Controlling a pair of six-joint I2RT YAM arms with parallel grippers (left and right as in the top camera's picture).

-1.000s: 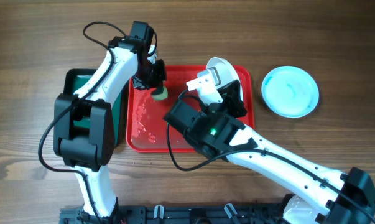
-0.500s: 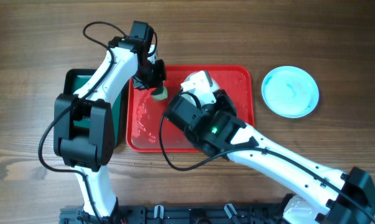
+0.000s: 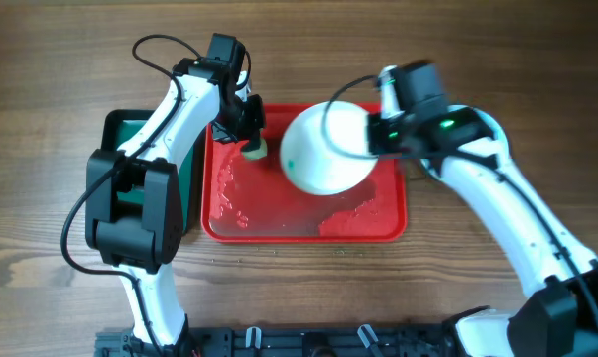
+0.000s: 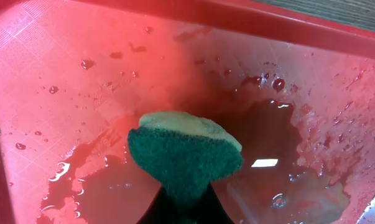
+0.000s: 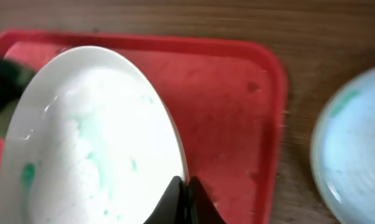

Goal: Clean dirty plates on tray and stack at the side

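My right gripper moves to the right in the overhead view next and goes down to release its plate onto the pale aqua plate (image 3: 493,131) (image 5: 355,149), because that one lies beside the tray.
A white dirty plate (image 3: 323,149) with green smears hangs tilted over the red tray (image 3: 279,213). My right gripper (image 3: 371,139) is shut on its right rim. In the right wrist view the jaws (image 5: 186,188) pinch the plate (image 5: 94,143) edge above the tray (image 5: 237,112). A second, pale aqua plate (image 5: 355,149) lies on the wood to the right. My left gripper (image 3: 251,137) is shut on a green and yellow sponge (image 3: 255,149) at the tray's back left. The left wrist view has that sponge (image 4: 184,152) over the wet tray floor (image 4: 81,74).
A dark green tray (image 3: 120,129) sits left of the red one, partly under my left arm. Water pools and droplets (image 4: 280,180) cover the red tray floor. Bare wooden table (image 3: 537,79) surrounds both trays.
My right arm has swung from the tray's front to its right side. The plate it holds now hangs in full view over the tray's middle. The left arm and sponge have stayed still.
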